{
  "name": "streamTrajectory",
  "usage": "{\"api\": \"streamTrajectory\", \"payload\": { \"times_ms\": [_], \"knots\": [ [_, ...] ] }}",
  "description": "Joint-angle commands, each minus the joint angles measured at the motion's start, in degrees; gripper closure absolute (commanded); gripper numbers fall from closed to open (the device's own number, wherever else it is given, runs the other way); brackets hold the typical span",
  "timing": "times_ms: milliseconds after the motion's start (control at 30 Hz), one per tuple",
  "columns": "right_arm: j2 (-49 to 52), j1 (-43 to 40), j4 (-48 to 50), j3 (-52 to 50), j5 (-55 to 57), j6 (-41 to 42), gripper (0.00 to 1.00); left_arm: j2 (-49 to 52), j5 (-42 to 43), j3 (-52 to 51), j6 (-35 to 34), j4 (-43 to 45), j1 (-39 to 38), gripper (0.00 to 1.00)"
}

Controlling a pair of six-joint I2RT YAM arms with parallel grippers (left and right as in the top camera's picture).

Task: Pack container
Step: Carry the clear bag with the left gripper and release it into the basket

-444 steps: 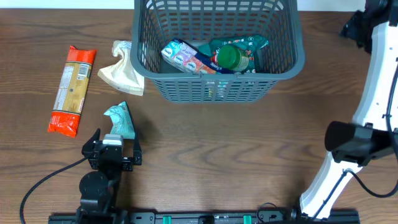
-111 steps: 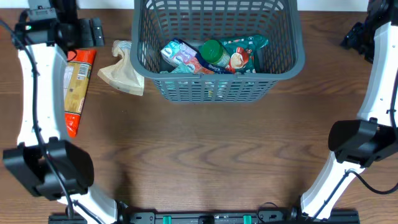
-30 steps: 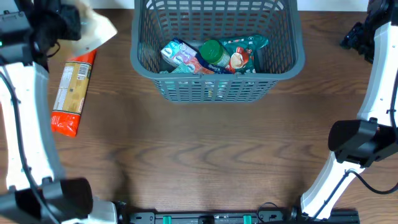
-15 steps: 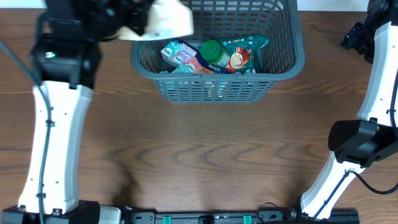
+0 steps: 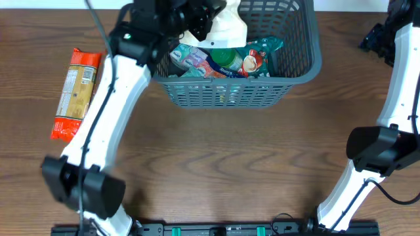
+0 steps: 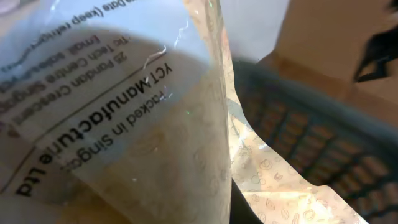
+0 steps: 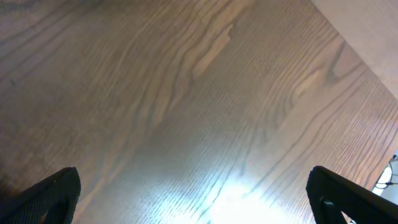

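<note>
The cream packet is still hanging above the basket's rim. My left gripper needs to lower it onto the blue-white packet beside the jar first, then let it go.
The container (image 5: pixel 314 65) is a dark grey slotted basket at the back middle of the table. Inside lie a blue-white packet (image 5: pixel 189 58), a green-lidded jar (image 5: pixel 225 59) and a teal packet (image 5: pixel 261 54). My left gripper (image 5: pixel 199 16) hangs over the basket's left half, shut on a cream plastic packet (image 5: pixel 230 26). In the left wrist view that cream packet (image 6: pixel 124 124) fills the picture and hides the fingers, with basket lattice (image 6: pixel 323 146) behind it. My right gripper (image 7: pixel 199 199) is open over bare wood, far right of the basket (image 5: pixel 371 37).
An orange-red pasta packet (image 5: pixel 77 93) lies on the wooden table (image 5: pixel 216 164) left of the basket. The left arm (image 5: pixel 108 105) slants across the table's left half. The right arm's base and links (image 5: pixel 377 151) stand at the right edge.
The left arm has swung right with the cream packet, from above the basket's left rim to over its inside. The right arm has not moved.
</note>
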Motion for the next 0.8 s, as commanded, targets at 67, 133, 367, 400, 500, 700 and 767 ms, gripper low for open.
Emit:
{"api": "streamTrajectory", "payload": {
  "times_ms": [67,133,367,400,500,700,767],
  "knots": [
    [-0.61,0.17,-0.02,-0.15,0.59,0.68,0.01,5.42,-3.39,0.42,-0.17,-2.82,0.20,0.94],
    [-0.61,0.17,-0.02,-0.15,0.61,0.68,0.01,7.13,-3.39,0.42,-0.35,-5.29,0.20,0.94],
    [-0.61,0.17,-0.02,-0.15,0.61,0.68,0.01,9.29,-3.39,0.42,-0.33,-12.15,0.20,0.94],
    [-0.61,0.17,-0.02,-0.15,0.61,0.68,0.01,9.27,-3.39,0.42,-0.35,-12.15,0.20,0.94],
    [-0.61,0.17,-0.02,-0.15,0.61,0.68,0.01,9.25,-3.39,0.42,-0.39,-12.20,0.20,0.52],
    [-0.61,0.17,-0.02,-0.15,0.61,0.68,0.01,8.87,-3.39,0.42,-0.52,-13.20,0.20,0.01],
    [-0.61,0.17,-0.02,-0.15,0.61,0.68,0.01,8.11,-3.41,0.42,-0.52,-12.81,0.22,0.01]
  ]
}}
